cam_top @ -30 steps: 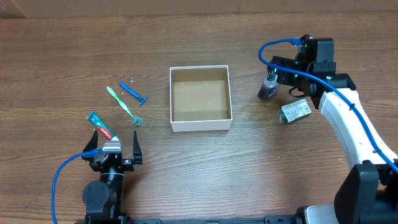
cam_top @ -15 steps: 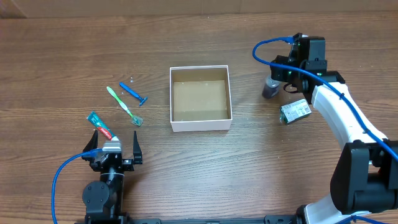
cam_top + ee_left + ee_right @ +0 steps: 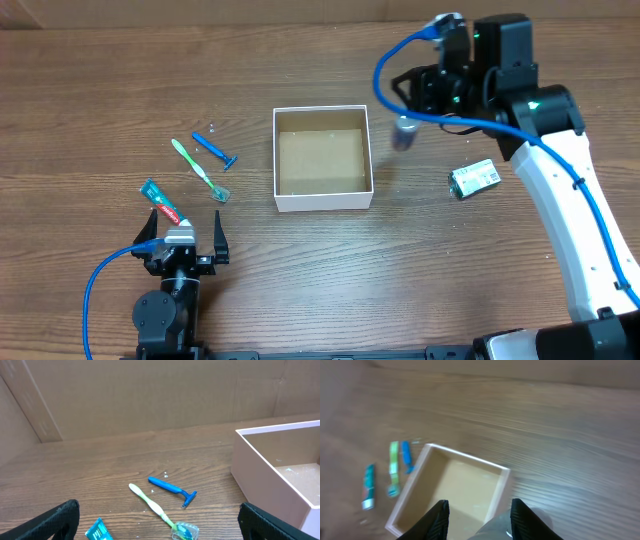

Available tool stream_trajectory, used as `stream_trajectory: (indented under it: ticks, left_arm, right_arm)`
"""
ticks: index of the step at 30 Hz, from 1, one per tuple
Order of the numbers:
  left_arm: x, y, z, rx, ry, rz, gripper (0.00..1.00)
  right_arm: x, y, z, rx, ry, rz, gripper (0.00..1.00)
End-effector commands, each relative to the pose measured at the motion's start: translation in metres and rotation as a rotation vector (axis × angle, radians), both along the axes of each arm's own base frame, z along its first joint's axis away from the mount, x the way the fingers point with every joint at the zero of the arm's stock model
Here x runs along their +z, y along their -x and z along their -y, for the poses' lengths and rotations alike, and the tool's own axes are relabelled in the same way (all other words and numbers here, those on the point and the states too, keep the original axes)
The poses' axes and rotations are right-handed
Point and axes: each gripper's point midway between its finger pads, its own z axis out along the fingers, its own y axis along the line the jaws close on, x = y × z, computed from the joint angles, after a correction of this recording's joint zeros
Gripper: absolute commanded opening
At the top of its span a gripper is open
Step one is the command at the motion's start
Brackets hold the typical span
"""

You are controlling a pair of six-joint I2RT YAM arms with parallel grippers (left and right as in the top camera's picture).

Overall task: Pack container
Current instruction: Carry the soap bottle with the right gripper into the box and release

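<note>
I should move the bottle (image 3: 405, 135) across and down with my right gripper and release it on the container's bottom on the razor side, because that spot is below, to the gripper's left in the overhead view.
The container (image 3: 322, 200) is a shallow square box with white walls and a brown floor, at the table's middle; it also shows in the left wrist view (image 3: 260, 480) and the right wrist view (image 3: 465, 457). My right gripper (image 3: 405, 125) hangs just beyond the container's right wall, shut on a small grey bottle (image 3: 405, 135). In the right wrist view the bottle (image 3: 505, 527) sits blurred between the dark fingers (image 3: 442, 512). Near the table's front left, my left gripper (image 3: 186, 228) stands open and holds nothing.
Left of the container lie a green toothbrush (image 3: 200, 170), a blue razor (image 3: 215, 150) and a teal toothpaste tube (image 3: 162, 203). A green and white packet (image 3: 475, 178) lies to the right. The toothbrush (image 3: 155, 507) and razor (image 3: 172, 489) lie ahead of the left gripper (image 3: 162, 525).
My right gripper has shut on the grey bottle, lifted it off the table at the right and carried it left toward the container. The left arm has not moved.
</note>
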Motion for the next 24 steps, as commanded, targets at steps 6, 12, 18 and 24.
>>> stream_trajectory:
  ticks: [6,12,18,24]
  left_arm:
    - [0.000,0.000,-0.002,0.011,-0.001,0.005,1.00]
    - [0.000,0.000,-0.002,0.011,-0.001,0.005,1.00]
    - [0.000,0.000,-0.002,0.011,-0.001,0.005,1.00]
    - [0.000,0.000,-0.002,0.011,-0.001,0.005,1.00]
  right_arm:
    - [0.048,0.036,-0.112,0.313,-0.097,0.188,0.05]
    - [0.019,0.041,-0.162,0.434,-0.113,0.163,0.04]
    - [-0.025,0.025,-0.193,0.523,-0.155,0.120,0.05]
    - [-0.041,0.005,-0.205,0.525,-0.167,0.161,0.04]
